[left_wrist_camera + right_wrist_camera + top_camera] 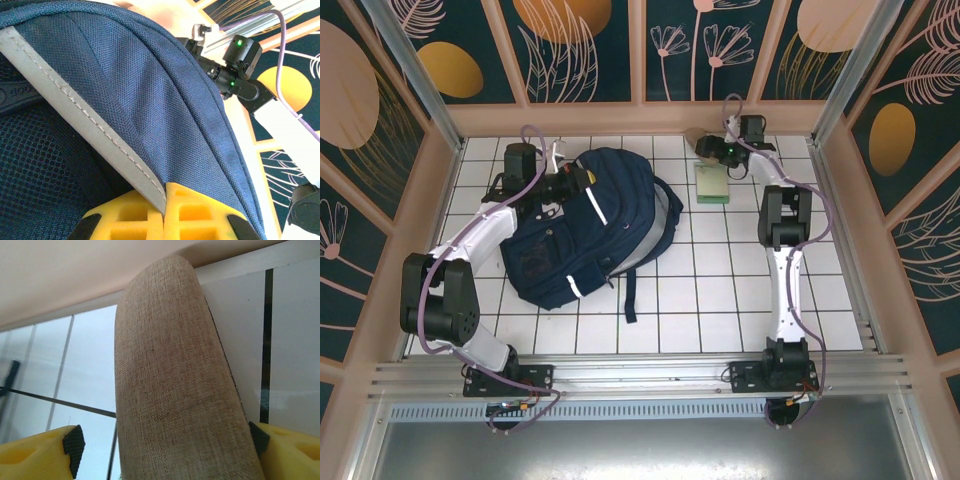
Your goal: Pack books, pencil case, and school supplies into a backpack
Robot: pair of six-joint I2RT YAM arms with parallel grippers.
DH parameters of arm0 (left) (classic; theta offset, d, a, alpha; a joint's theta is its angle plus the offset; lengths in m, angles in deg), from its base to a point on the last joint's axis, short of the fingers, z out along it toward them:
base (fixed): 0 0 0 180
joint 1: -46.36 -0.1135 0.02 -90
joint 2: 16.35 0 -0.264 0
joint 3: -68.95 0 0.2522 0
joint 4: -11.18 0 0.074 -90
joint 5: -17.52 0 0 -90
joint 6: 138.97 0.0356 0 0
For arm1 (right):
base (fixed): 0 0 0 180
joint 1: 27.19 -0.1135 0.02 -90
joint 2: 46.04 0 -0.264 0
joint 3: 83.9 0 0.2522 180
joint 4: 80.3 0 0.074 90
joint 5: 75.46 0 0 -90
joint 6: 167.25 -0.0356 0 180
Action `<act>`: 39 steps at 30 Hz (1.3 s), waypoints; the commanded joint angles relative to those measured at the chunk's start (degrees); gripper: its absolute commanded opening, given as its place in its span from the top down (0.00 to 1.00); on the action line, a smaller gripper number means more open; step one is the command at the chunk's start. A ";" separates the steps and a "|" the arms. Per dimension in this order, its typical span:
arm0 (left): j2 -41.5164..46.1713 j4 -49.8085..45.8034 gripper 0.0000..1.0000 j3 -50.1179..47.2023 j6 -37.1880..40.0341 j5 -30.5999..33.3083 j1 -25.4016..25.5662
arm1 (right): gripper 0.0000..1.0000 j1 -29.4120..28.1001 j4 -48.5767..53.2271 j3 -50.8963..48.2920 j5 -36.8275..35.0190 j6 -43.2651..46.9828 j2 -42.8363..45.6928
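Note:
My right gripper has the tan woven piece between its fingers, on the gripper's side away from the backpack. Next it should move gently toward the backpack (582,232) and close its fingers across the piece.
The navy backpack (582,232) lies flat at the left-centre of the tiled table, and its fabric and grey reflective stripe (90,125) show close up in the left wrist view. My left gripper (568,186) (165,200) is shut on the backpack's top edge, pinching the stripe and the fabric. At the back right, my right gripper (716,150) (167,445) stands open around a tan woven oval pencil case (170,380) (696,138). Its left pad (75,445) is apart from the pencil case, and its right pad (257,437) is against it. A pale green book (711,185) lies just in front.
The pink back wall (640,118) runs directly behind the tan pencil case. A dark strap (629,295) trails from the backpack toward the near edge. White tiles (720,290) stretch between the backpack and the right arm (782,260).

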 commanded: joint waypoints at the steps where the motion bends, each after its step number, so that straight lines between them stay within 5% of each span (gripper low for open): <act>1: 0.22 2.41 1.00 -0.89 0.40 -0.09 -0.72 | 0.14 -3.26 7.41 1.30 -9.07 4.41 0.04; 8: -0.24 3.44 1.00 -1.10 -0.39 -1.25 -0.71 | 0.16 -5.48 8.90 4.49 -17.05 6.07 -2.19; 17: -0.52 2.19 1.00 0.10 -0.05 -1.89 -0.75 | 0.56 -7.03 8.58 3.95 -18.85 8.16 -0.34; 24: 0.18 -4.32 1.00 4.63 2.64 -1.03 -0.76 | 0.60 -6.69 6.03 2.57 -16.88 4.99 7.37; 32: -0.05 -18.16 1.00 14.82 10.26 0.18 0.03 | 0.63 -6.81 -6.51 -20.18 -13.00 -1.82 27.55; 39: -6.63 -36.65 1.00 32.12 20.43 4.26 7.15 | 0.64 -11.67 -16.95 -45.60 -10.62 -6.86 44.63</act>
